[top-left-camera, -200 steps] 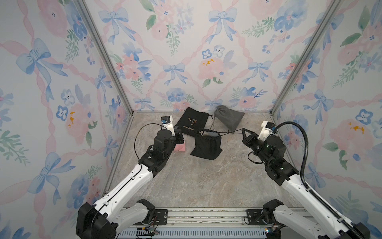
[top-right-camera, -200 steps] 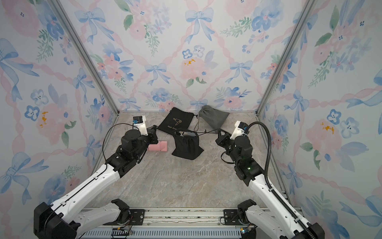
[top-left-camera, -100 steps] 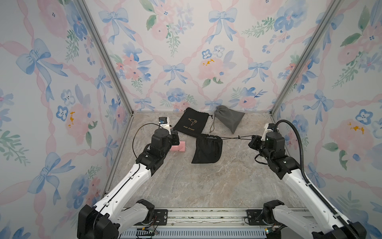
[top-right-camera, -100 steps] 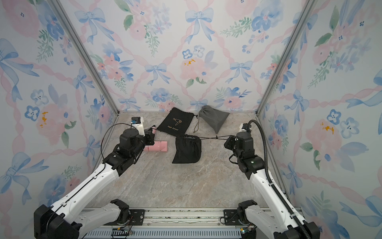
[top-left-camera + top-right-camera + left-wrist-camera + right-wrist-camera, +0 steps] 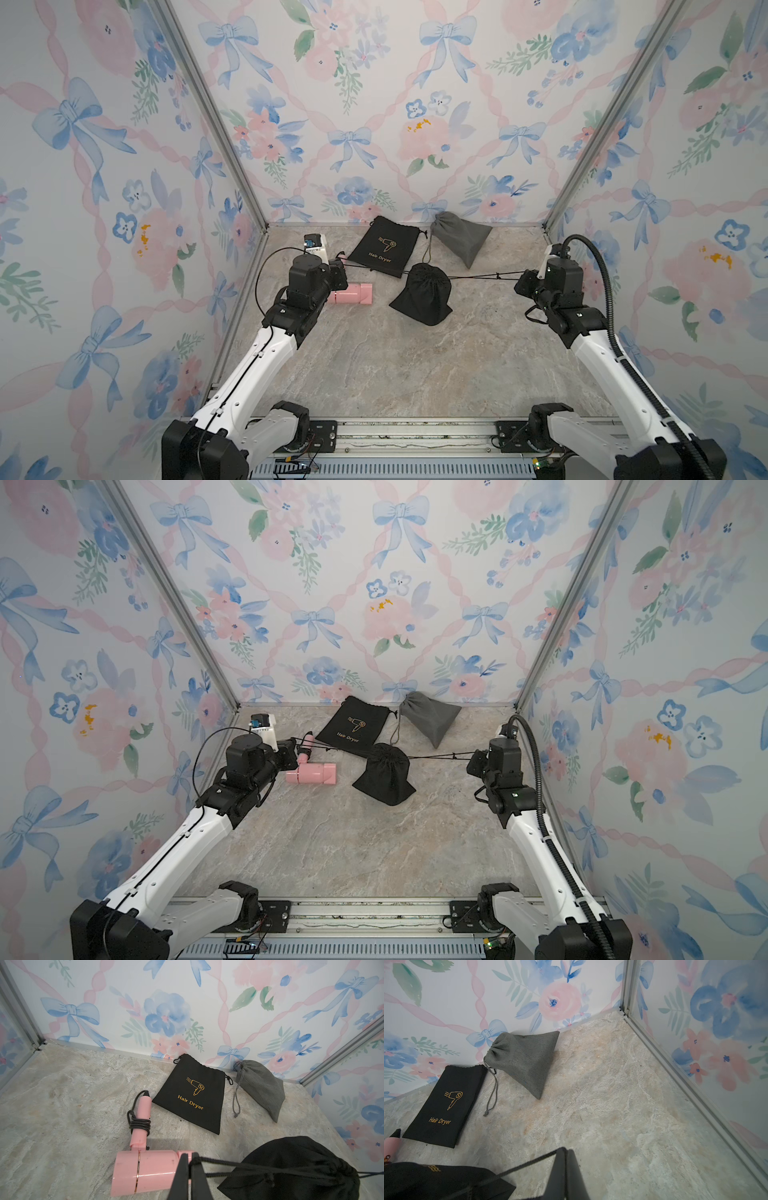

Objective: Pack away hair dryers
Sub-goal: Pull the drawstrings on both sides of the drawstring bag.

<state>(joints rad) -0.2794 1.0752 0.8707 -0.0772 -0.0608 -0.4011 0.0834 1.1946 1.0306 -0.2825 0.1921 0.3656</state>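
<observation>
The bulging pouch is pulled shut, so next my left gripper will move outward over the flat black pouch point(image 5: 397, 242) point(image 5: 203, 1092) and let go of the drawstring there.
A black drawstring pouch point(image 5: 423, 293) point(image 5: 384, 775), bulging and cinched at the neck, sits mid-table. Its cords run taut to either side. My left gripper point(image 5: 344, 270) point(image 5: 189, 1159) is shut on the left drawstring point(image 5: 218, 1162). My right gripper point(image 5: 518, 279) point(image 5: 565, 1152) is shut on the right drawstring point(image 5: 529, 1162). A pink hair dryer point(image 5: 353, 293) point(image 5: 145, 1169) lies on its side just under the left gripper, its black cord bundled round the handle point(image 5: 140, 1120). What is inside the pouch is hidden.
A flat black pouch point(image 5: 384, 251) point(image 5: 444, 1105) printed "Hair Dryer" lies at the back. A filled grey pouch point(image 5: 461, 237) point(image 5: 525, 1059) rests beside it against the back wall. Floral walls close in the marbled table point(image 5: 415, 365) on three sides.
Both arms have drawn apart and back, pulling the cords tight. The black pouch, held up with its mouth open, has cinched shut and dropped onto the table.
</observation>
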